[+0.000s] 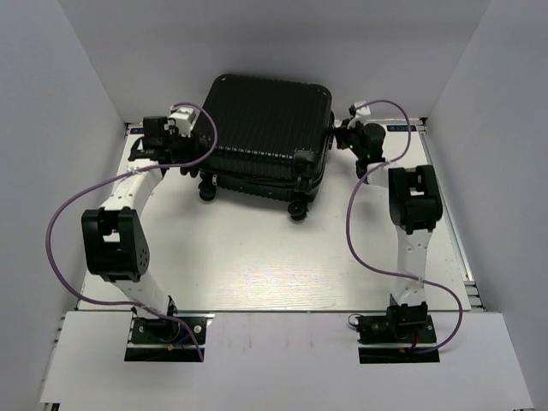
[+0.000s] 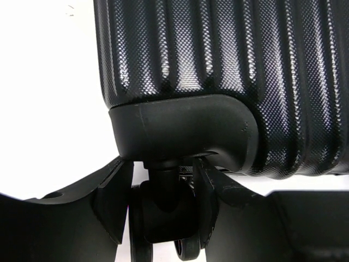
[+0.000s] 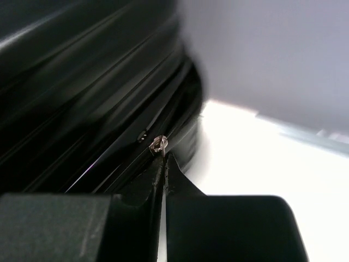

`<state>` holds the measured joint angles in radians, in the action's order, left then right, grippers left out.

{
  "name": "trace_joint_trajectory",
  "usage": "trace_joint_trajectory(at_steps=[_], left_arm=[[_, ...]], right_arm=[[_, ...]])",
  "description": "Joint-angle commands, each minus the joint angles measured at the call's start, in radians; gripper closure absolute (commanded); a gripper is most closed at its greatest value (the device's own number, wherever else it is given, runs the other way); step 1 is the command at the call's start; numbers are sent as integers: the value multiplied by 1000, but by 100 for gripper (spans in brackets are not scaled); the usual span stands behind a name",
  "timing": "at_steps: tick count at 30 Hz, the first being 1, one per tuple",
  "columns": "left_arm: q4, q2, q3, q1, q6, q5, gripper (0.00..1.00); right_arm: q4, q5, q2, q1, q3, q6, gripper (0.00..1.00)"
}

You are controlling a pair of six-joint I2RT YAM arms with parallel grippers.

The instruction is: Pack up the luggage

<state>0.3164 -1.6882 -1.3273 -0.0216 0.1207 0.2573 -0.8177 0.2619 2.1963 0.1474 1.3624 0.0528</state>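
Observation:
The suitcase's zip side faces the side. My left gripper will next pull the caster wheel outward and to the left in the top view to turn the suitcase (image 3: 82, 109).
The luggage (image 1: 265, 128) is a black ribbed suitcase lying flat and closed at the back of the white table (image 1: 274, 257). My left gripper (image 1: 188, 157) is at its near left corner. In the left wrist view, my left gripper (image 2: 163, 174) has its jaws on either side of a caster wheel (image 2: 163, 215) under the shell's rounded corner (image 2: 180, 125) and grips it. My right gripper (image 1: 336, 135) is at the suitcase's right side. In the right wrist view, my right gripper (image 3: 164, 156) is shut on the small metal zip pull (image 3: 159, 144) on the zip line of the suitcase (image 3: 82, 109).
Two more caster wheels (image 1: 297, 210) (image 1: 206, 192) stick out from the suitcase's near edge. White walls enclose the table at the left, back and right. Purple cables (image 1: 64, 214) loop beside both arms.

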Motion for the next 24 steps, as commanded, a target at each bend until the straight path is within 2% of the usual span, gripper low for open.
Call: trace_joint_trajectory(at_steps=[1,2,8,11,12,15,16,17,19,21,24], left_arm=[[33,-128,-60,112,102,-21,100],[29,-163,-70,129,102,-10,100],[6,-295,-220,221,184,107,100],[-31,-356,-282,276,154,207,100],[-68,-369,-280,284,123,221,100],[-105,-393,-315,298,123,229,100],[-106,-416,-329,298,120,218,96],[-109,-430,-373,290,116,206,80],[-103,-476,-429,287,105,200,76],[-83,-522,-488,272,94,171,76],[-83,-588,-599,246,70,152,71]], right_arm=[[-12,-187,103,-8,214,-76,100],[3,-191,149,-8,324,-80,100],[26,-213,286,3,513,-94,100],[0,-81,347,4,593,-90,100],[5,-57,400,10,663,-88,100],[12,88,468,18,740,-61,100],[8,150,480,26,744,-36,100],[5,196,480,29,741,-31,100],[8,258,458,60,695,-37,100],[12,301,433,98,629,-79,100],[-13,346,312,148,457,-106,100]])
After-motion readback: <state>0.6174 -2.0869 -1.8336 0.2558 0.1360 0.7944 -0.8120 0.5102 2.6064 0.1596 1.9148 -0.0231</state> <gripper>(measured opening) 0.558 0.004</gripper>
